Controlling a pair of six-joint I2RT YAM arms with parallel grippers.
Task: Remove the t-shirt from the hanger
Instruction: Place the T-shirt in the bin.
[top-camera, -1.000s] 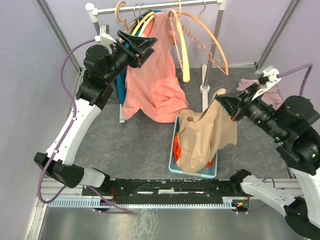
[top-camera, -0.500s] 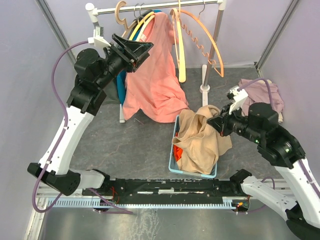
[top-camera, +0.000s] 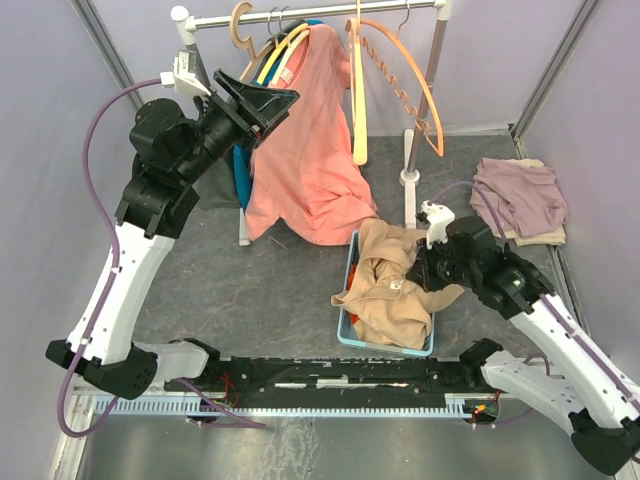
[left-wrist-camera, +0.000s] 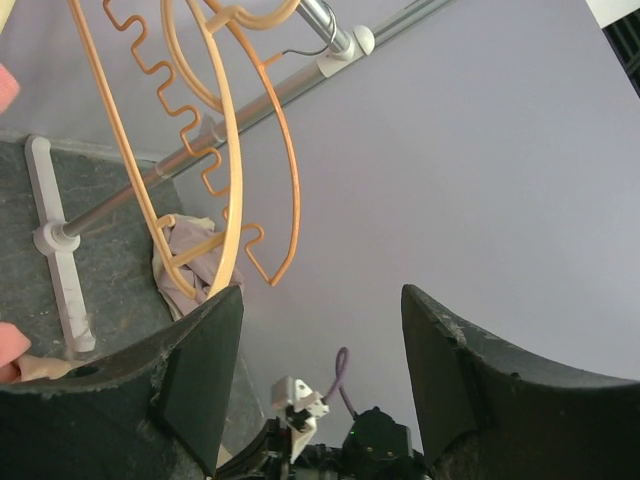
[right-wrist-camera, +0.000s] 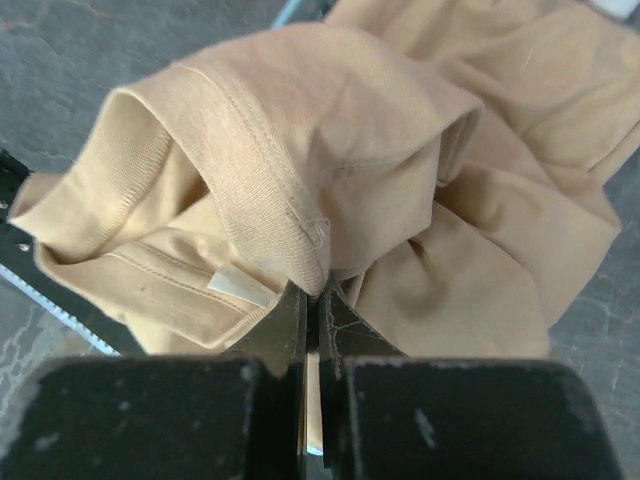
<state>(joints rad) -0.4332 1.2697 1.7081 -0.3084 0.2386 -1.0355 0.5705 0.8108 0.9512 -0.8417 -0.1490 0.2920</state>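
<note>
Some of the tan t-shirt (top-camera: 390, 292) hangs over the bin's rim. My right gripper needs to lower the hem toward the middle of the bin next and release it there.
The tan t-shirt (top-camera: 390, 292) lies bunched in the blue bin (top-camera: 346, 322), off any hanger. My right gripper (top-camera: 418, 268) is shut on a fold of its ribbed hem (right-wrist-camera: 300, 215), low over the bin's right side; its jaws (right-wrist-camera: 312, 292) pinch the cloth tight. An empty orange hanger (top-camera: 402, 85) hangs on the rail (top-camera: 320, 14); it also shows at the upper left of the left wrist view (left-wrist-camera: 225, 170). My left gripper (top-camera: 262, 100) is open and empty, raised beside a salmon t-shirt (top-camera: 310, 150) that hangs on another hanger.
Several more hangers crowd the rail's left end. The rack's right post and foot (top-camera: 409, 178) stand just behind the bin. A folded pile of mauve and beige clothes (top-camera: 518, 198) lies at the right by the wall. Purple walls close in on both sides.
My right gripper has come down and to the left with the tan t-shirt, which has sunk from hanging into a heap in the bin. The left arm has shifted slightly left and up.
</note>
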